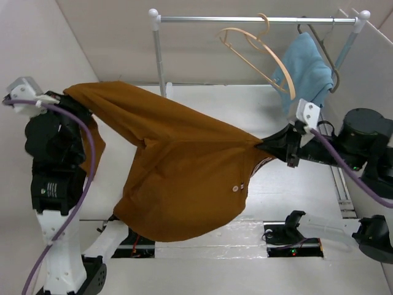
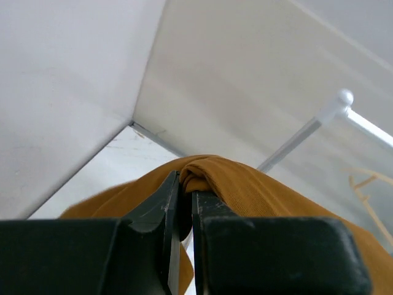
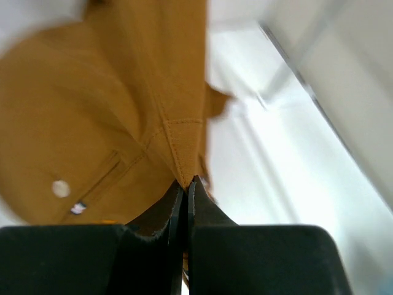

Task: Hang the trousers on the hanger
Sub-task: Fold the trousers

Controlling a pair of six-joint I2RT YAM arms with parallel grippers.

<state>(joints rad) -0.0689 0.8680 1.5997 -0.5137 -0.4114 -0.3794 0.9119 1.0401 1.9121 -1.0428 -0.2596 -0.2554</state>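
Note:
My right gripper lowers the waistband end it holds onto the white table in front of the hanger (image 1: 272, 179) (image 3: 265, 190) next, before the trousers get hung.
The rust-brown trousers (image 1: 178, 166) hang in the air, stretched between both arms above the table. My left gripper (image 1: 69, 97) is shut on a bunched fold of the trousers (image 2: 227, 178) at the upper left. My right gripper (image 1: 265, 146) is shut on a seamed edge of the trousers (image 3: 184, 147) at the right, near two small buttons (image 1: 239, 186). The pale beige hanger (image 1: 261, 52) hangs by its hook from the rail at the back, tilted, apart from the cloth and both grippers.
A metal clothes rail (image 1: 258, 19) on white posts stands at the back. A light blue cloth (image 1: 307, 70) on a dark grey thin hanger (image 1: 322, 46) hangs at its right end. White walls close in on both sides. The arm bases (image 1: 291, 236) sit at the near edge.

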